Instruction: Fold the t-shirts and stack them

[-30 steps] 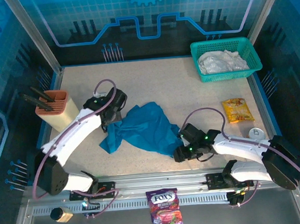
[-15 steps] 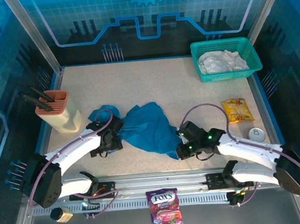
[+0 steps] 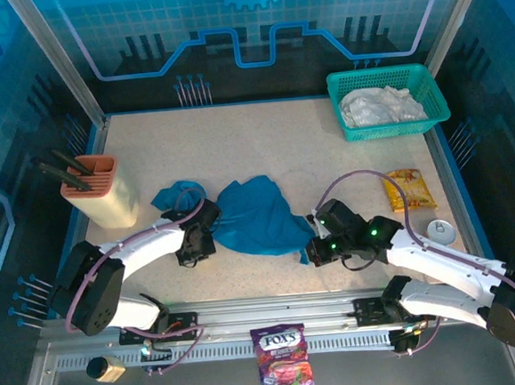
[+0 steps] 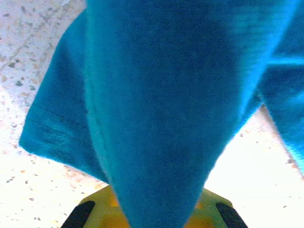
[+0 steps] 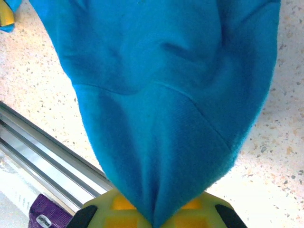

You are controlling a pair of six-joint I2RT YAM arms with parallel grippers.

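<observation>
My left gripper should next take the crumpled shirt's edge outward, beyond the shirt's lobe, and release it over bare tabletop.
The teal-blue t-shirt (image 3: 255, 215) lies crumpled at the middle of the table, with a lobe (image 3: 172, 197) sticking out at its left. My left gripper (image 3: 209, 229) is shut on the shirt's left edge; in the left wrist view the blue cloth (image 4: 161, 95) narrows down into the shut left gripper (image 4: 154, 214). My right gripper (image 3: 312, 244) is shut on the shirt's near right corner, and the cloth (image 5: 161, 85) funnels into the shut right gripper (image 5: 154, 217). The white t-shirt (image 3: 380, 105) lies bunched in the basket.
The teal-green mesh basket (image 3: 346, 133) stands at the back right. A beige holder with dark tools (image 3: 97, 191) stands at the left. A yellow snack packet (image 3: 407, 190) and a can (image 3: 439, 229) lie at the right. A FOXS candy bag (image 3: 284, 360) lies on the front rail (image 3: 214, 316).
My left gripper came forward from the shirt's back left to its left edge and shut on it. The right gripper shut on the near right corner and lifted it.
</observation>
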